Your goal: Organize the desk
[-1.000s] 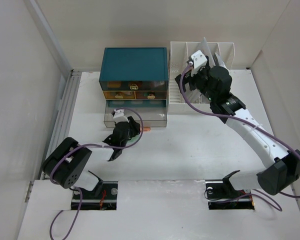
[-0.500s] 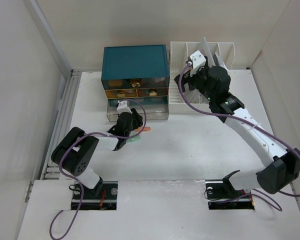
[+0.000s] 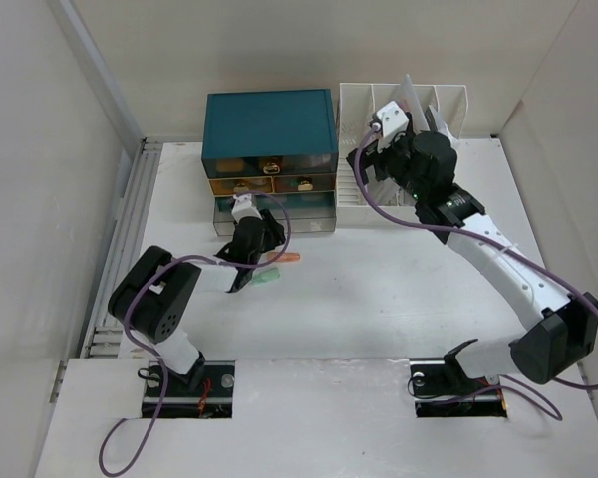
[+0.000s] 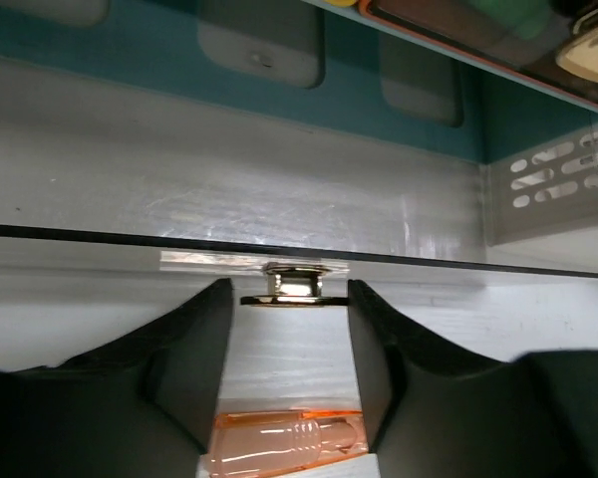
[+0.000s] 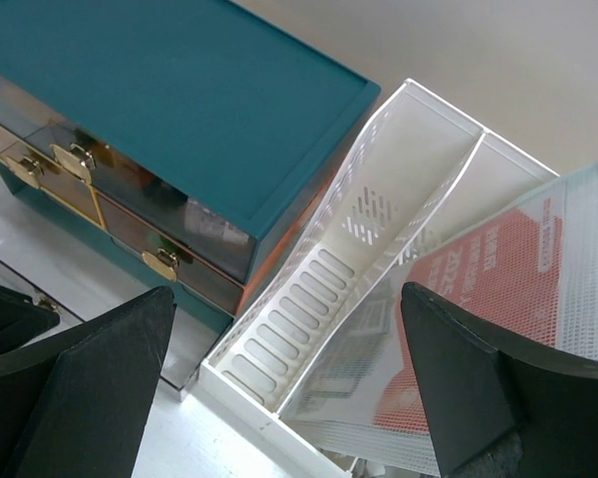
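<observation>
The orange piece lies out before the drawers, so next my right gripper moves back from the file rack and down, turning, onto its rack-side end point(image 3: 294, 257).
The desk point(image 3: 379, 299) is a white tabletop. At its back stands a teal drawer box point(image 3: 269, 124), and the clear bottom drawer point(image 3: 299, 221) is partly open. My left gripper point(image 3: 267, 239) is at that drawer's front. In the left wrist view its fingertips point(image 4: 211, 324) flank the gold handle point(image 4: 286, 286) with a slim gap on each side, so the gripper point(image 4: 287, 299) is narrowly open. An orange translucent pen-like piece point(image 4: 284, 443) lies on the desk under the fingers. My right gripper point(image 3: 377, 159) hangs wide open over the file rack, holding nothing.
The white slotted file rack point(image 5: 309, 299) stands right of the drawer box, with a mesh pouch holding a red sheet point(image 5: 518, 279) in it. The orange piece point(image 3: 291, 258) and a small green item point(image 3: 267, 279) lie before the drawers. Walls close in left, right and behind.
The bottom drawer has slid partway back into the box with my left gripper following it toward the back. The left jaws have loosened off the handle. The right arm is still.
</observation>
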Robot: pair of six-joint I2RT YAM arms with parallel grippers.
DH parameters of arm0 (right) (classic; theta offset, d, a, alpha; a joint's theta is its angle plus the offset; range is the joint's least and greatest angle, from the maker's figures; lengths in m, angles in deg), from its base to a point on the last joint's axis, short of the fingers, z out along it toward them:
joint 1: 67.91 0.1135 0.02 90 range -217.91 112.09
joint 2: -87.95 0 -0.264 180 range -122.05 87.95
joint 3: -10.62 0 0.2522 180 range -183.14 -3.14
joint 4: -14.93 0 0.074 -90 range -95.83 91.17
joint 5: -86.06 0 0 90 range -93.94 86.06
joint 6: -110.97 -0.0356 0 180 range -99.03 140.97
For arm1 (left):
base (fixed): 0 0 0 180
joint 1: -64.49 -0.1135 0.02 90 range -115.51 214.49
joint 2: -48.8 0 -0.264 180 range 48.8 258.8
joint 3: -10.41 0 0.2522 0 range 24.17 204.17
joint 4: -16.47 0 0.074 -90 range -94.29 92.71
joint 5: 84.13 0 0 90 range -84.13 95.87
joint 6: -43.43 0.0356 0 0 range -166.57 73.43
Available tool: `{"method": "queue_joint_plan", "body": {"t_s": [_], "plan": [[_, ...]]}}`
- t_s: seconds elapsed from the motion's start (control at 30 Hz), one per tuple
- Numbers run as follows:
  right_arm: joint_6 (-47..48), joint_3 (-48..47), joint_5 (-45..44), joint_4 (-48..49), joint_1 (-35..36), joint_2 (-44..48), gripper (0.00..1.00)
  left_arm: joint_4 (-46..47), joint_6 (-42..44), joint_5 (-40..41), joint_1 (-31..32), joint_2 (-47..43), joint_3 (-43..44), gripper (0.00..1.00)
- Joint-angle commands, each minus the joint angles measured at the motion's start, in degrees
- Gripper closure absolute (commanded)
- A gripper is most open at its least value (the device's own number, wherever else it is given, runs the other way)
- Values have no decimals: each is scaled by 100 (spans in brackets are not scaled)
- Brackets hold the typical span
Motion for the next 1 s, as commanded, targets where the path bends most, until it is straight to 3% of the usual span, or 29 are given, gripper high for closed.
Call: {"method": "queue_joint_plan", "body": {"t_s": [0.0,0.1,0.2,0.3,0.37,0.47,0.57,0.6,0.67,0.73,0.8,0.83,0.9,0.97], "plan": [[-89,74,184,297,-4,-33,0,-295,-50,334,-183,12,82,53],[51,135,438,297,-4,-33,0,-295,-50,202,-183,-173,-66,43],[323,206,825,297,-4,-33,0,-295,-207,202,-61,-559,-356,20],[892,206,1790,-62,-56,-33,0,-295,-418,202,150,-1182,-638,2],[1481,206,3098,-448,-57,-33,0,-417,-480,149,299,-1874,-787,0],[3150,276,4730,-1651,-57,-208,0,-1082,-551,236,598,-2667,-788,0],[3839,346,5167,-2224,-57,-604,16,-2082,-551,411,652,-3722,-534,0],[3840,294,5168,-2278,-57,-727,27,-2349,-394,474,652,-4185,-428,0],[3840,84,5072,-2523,-57,-1121,36,-2902,-78,622,652,-4627,45,5],[3893,-31,4966,-2656,-57,-1333,41,-3571,841,684,652,-5180,615,27],[3893,-84,4739,-2656,22,-1518,42,-4306,1206,1097,652,-5481,986,51],[3893,-84,4616,-2656,92,-1519,40,-4407,1416,1168,652,-5804,1109,69],[3709,-84,4326,-2463,285,-1676,38,-4548,2163,1168,652,-6131,1225,74],[3480,-189,3781,-2305,628,-1808,37,-4628,2533,1168,652,-6630,1103,73]]}}
